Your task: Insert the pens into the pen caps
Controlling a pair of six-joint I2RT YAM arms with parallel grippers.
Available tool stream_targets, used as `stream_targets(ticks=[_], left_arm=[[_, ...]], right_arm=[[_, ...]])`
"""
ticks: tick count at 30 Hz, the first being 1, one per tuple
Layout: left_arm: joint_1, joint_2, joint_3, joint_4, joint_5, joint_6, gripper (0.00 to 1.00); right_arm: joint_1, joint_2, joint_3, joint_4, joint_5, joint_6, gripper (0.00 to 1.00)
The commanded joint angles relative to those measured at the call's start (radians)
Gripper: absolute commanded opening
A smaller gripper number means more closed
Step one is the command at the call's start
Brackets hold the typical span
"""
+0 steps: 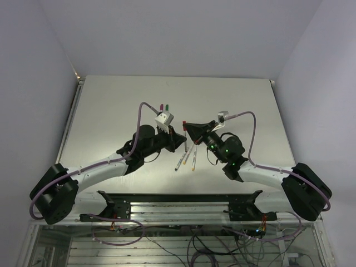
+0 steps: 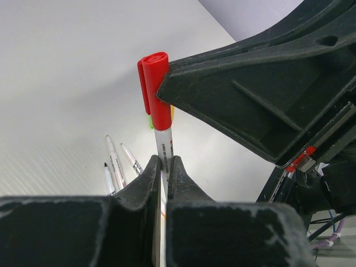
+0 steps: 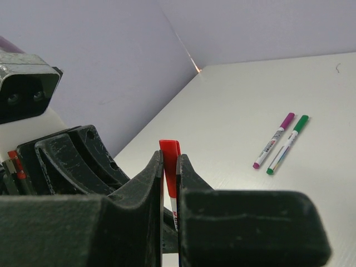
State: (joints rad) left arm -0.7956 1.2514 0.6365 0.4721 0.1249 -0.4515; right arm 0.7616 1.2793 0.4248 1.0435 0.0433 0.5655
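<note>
My left gripper moves outward and down next and releases its pen beside the green-capped pen, which lies outward and below, so its pen joins the capped pair.
My two grippers meet above the middle of the table. The left gripper point(image 2: 165, 162) is shut on the whitish barrel of a pen point(image 2: 164, 146). A red pen cap point(image 2: 156, 83) sits on that pen's far end. The right gripper point(image 3: 169, 161) is shut on this red cap point(image 3: 169, 149), with the pen's barrel point(image 3: 174, 208) running down between its jaws. From above, the left gripper point(image 1: 179, 137) and the right gripper point(image 1: 188, 127) touch tip to tip. Three loose pens point(image 2: 115, 164) lie on the table below, and the top view shows them as pens point(image 1: 182, 161) just in front of the grippers.
A magenta-capped pen point(image 3: 273, 141) and a green-capped pen point(image 3: 287, 144) lie side by side further back on the table point(image 1: 111, 111). A wall point(image 3: 111, 55) borders the table's far edge. A small yellow and green piece point(image 2: 151, 121) shows behind the red cap.
</note>
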Motion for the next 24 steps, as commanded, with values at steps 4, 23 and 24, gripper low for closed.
stream_targets(ticks=[4, 23, 24], left_arm=[[0.049, -0.079, 0.057, 0.385, -0.074, 0.008, 0.07], [0.052, 0.024, 0.058, 0.077, -0.206, 0.058, 0.07], [0.051, 0.040, 0.072, 0.058, -0.227, 0.063, 0.07]], right_arm=[[0.065, 0.070, -0.021, -0.324, -0.096, -0.008, 0.00], [0.062, -0.259, 0.190, -0.550, 0.244, -0.173, 0.42], [0.063, -0.291, 0.184, -0.567, 0.264, -0.178, 0.43]])
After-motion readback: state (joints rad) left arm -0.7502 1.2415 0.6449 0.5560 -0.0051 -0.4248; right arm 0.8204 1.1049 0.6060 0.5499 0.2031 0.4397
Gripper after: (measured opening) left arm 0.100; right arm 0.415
